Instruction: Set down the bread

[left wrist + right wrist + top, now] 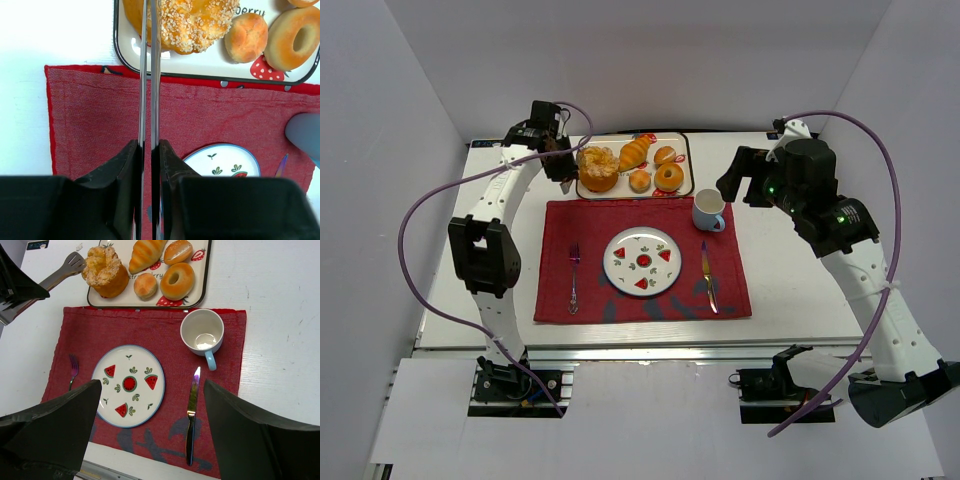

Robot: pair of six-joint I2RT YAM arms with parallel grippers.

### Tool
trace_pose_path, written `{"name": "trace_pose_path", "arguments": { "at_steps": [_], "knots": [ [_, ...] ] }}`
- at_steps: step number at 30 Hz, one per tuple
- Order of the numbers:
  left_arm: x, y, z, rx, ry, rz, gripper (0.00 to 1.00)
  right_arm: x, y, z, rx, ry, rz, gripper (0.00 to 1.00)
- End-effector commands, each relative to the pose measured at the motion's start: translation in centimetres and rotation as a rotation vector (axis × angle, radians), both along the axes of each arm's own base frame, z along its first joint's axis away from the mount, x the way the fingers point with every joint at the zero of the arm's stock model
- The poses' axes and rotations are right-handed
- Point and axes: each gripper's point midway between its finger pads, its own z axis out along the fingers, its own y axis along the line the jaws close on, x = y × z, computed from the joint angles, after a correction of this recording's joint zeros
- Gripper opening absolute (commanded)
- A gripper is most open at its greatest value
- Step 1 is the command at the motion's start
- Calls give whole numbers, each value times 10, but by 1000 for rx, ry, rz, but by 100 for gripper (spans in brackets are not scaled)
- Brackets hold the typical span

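I will next lift the tongs and loaf in my left gripper, swing them back over the plate's middle [643, 261], lower and release the loaf, as the watermelon plate is empty.
The large ring loaf [598, 168] with a pale crumbly top and the small round bun [640, 180] lie on the strawberry tray [686, 150]. They also show in the left wrist view, loaf [192, 22] and bun [246, 36], and in the right wrist view, loaf [106, 271] and bun [145, 285]. My left gripper [560, 158] [147, 145] is shut on metal tongs [149, 75], whose nearly closed tips [74, 261] sit at the loaf's left side. My right gripper [735, 185] [152, 385] is open and empty, high above the placemat.
The tray also holds a croissant [634, 153], a glazed donut [669, 176] and another bun [665, 154]. On the red placemat [590, 225] are a watermelon plate [642, 260], a fork [574, 275], a knife [707, 275] and a mug [709, 210].
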Motion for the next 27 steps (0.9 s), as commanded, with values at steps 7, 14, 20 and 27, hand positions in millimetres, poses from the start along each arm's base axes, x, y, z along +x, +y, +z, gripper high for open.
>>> {"name": "trace_pose_path", "arguments": {
  "at_steps": [7, 14, 20, 27],
  "knots": [
    [5, -10, 43, -48, -100, -47, 0, 2, 2, 17, 22, -64, 7, 89],
    [17, -15, 112, -112, -276, -38, 0, 1, 3, 24, 28, -78, 17, 90],
    [0, -28, 139, -191, -291, -77, 0, 3, 0, 33, 22, -104, 8, 89],
    [-64, -49, 159, -326, -262, -185, 0, 8, -3, 41, 24, -129, -20, 89]
  ]
}}
